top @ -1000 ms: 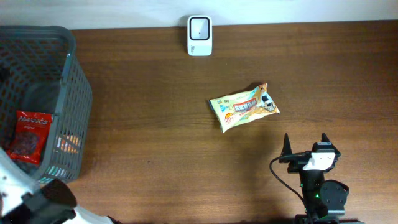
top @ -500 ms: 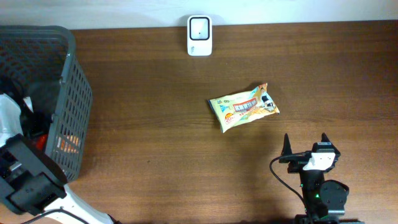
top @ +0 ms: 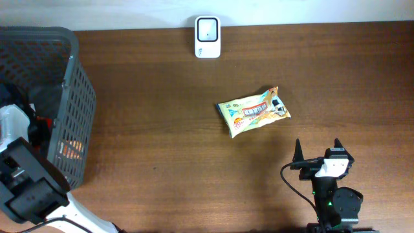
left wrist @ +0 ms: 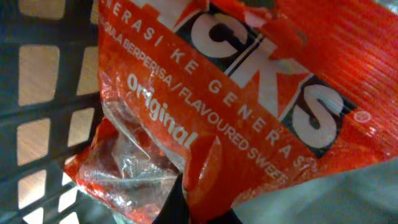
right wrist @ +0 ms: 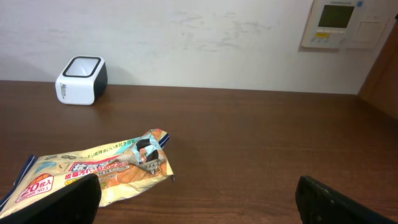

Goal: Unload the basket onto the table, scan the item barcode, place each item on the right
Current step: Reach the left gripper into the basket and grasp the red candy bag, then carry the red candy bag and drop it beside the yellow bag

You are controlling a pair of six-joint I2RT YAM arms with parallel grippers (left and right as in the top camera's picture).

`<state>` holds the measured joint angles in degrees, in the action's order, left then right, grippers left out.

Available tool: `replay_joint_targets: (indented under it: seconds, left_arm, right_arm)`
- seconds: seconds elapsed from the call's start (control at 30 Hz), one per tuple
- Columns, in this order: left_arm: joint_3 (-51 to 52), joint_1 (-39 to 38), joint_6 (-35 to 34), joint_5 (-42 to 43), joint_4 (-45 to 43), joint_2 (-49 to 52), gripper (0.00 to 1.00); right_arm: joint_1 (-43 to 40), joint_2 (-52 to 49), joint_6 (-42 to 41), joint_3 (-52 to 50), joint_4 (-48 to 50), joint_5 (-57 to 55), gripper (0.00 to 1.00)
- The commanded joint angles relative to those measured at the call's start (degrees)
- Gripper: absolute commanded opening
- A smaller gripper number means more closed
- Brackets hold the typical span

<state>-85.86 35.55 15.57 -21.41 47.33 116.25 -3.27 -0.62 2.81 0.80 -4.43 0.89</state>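
Observation:
The tabletop beside the yellow wipes pack is bare. My left gripper should next lift the packet (left wrist: 249,81) from the basket, then lower it beside that pack and release it.
A red sweets packet (left wrist: 249,81) with white lettering fills the left wrist view, its crinkled lower edge pinched in my left gripper (left wrist: 200,208), which is shut on it inside the basket (top: 79,84). Seen from overhead, the left arm (top: 19,162) reaches over the basket and hides the packet. The white barcode scanner (top: 207,28) stands at the table's far edge, also visible in the right wrist view (right wrist: 81,79). My right gripper (top: 317,150) rests open near the front right edge with nothing between its fingers (right wrist: 62,199).
A yellow wipes pack (top: 253,110) lies flat mid-table, just beyond the right gripper (right wrist: 93,174). The dark grey mesh basket wall (left wrist: 43,124) surrounds the left gripper. A wall panel (right wrist: 342,22) hangs behind the table.
The left arm has come down into the basket over the red packet and its gripper has closed on the packet's edge. The right arm has not moved.

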Motion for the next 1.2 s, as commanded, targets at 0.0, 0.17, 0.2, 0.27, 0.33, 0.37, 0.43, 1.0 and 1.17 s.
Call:
replay_joint_targets:
  seconds: [0.0,0.17,0.2,0.27,0.33,0.37,0.43,1.0,1.17]
  left_arm:
    - [-6.4,-1.6,-7.0,4.6,2.7,-1.1,0.00]
    - [-30.3,-4.1,-13.7,38.0,6.3,-11.9,0.00]
    - [-34.6,-4.1,-16.1,42.9,6.3,-14.9,0.00]
    - [-38.9,-4.1,-17.4,51.5,6.3,-20.7,0.00]
    - [-39.1,-6.2,-17.5,66.3,6.7,-27.8,0.00]
    - [-39.1,-8.5,-17.5,69.5,7.5,-29.2,0.00]
    - [-38.9,-18.8,-17.4,69.4,10.6,-29.7,0.00]
    - [-31.4,-61.4,-9.7,30.6,14.1,9.9,0.02]
    - [-35.1,-63.9,-9.7,30.6,15.9,9.6,0.93]
  right_arm:
    - [0.3,0.4,0.0,-0.5,-0.1,-0.3,0.98]
    - [0.3,0.4,0.0,-0.5,-0.1,-0.3,0.98]
    - [0.3,0.4,0.0,-0.5,-0.1,-0.3,0.98]
    - [0.3,0.4,0.0,-0.5,-0.1,-0.3,0.98]
    - [0.3,0.4,0.0,-0.5,-0.1,-0.3,0.98]
    - [0.3,0.4,0.0,-0.5,-0.1,-0.3,0.98]
    - [0.3,0.4,0.0,-0.5,-0.1,-0.3,0.98]
    - [0.3,0.4,0.0,-0.5,-0.1,-0.3,0.98]
    - [0.3,0.4,0.0,-0.5,-0.1,-0.3,0.98]
